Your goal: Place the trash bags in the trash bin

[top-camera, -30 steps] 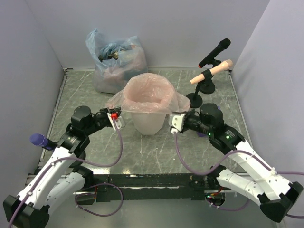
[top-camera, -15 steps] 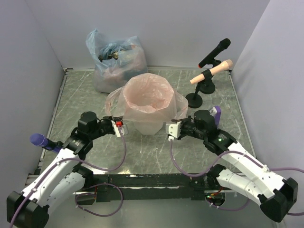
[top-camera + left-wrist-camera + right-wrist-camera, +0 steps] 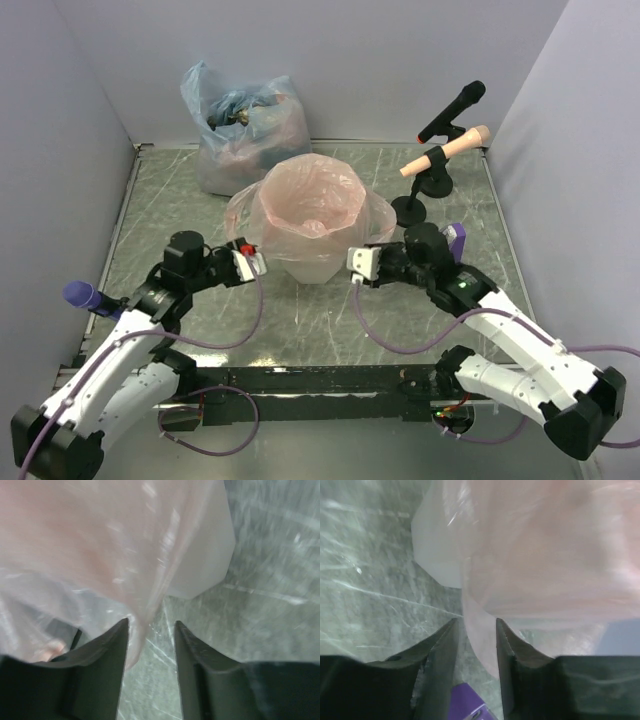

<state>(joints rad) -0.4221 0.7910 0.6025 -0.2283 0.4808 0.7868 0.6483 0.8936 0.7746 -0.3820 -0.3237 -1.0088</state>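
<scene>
My right gripper lifts and swings outward past the bin's side to the pink bag's loose flap point(image 3: 482, 625) next, since the flap bulges toward the microphones.
A pink translucent trash bag point(image 3: 312, 205) lines the white faceted trash bin point(image 3: 305, 268) mid-table, its rim folded outward over the bin's edge. My left gripper point(image 3: 250, 263) sits low at the bin's left side and is open. In the left wrist view a loose flap of the bag point(image 3: 100, 565) hangs by the left finger, with the bin wall point(image 3: 205, 555) behind my left gripper point(image 3: 151, 630). My right gripper point(image 3: 358, 262) is open at the bin's right side. The right wrist view shows a bag flap point(image 3: 482, 625) hanging loose between its jaws point(image 3: 476, 627), beside the bin point(image 3: 437, 555).
A stuffed clear-bluish bag point(image 3: 240, 125) stands at the back left against the wall. Two microphones on stands point(image 3: 440, 150) are at the back right, close behind the right arm. Walls close in the table on the left, right and rear.
Both grippers were shut on the bag's rim and have now opened and let it go. The bag's edges hang down the bin's sides, lower than a second ago.
</scene>
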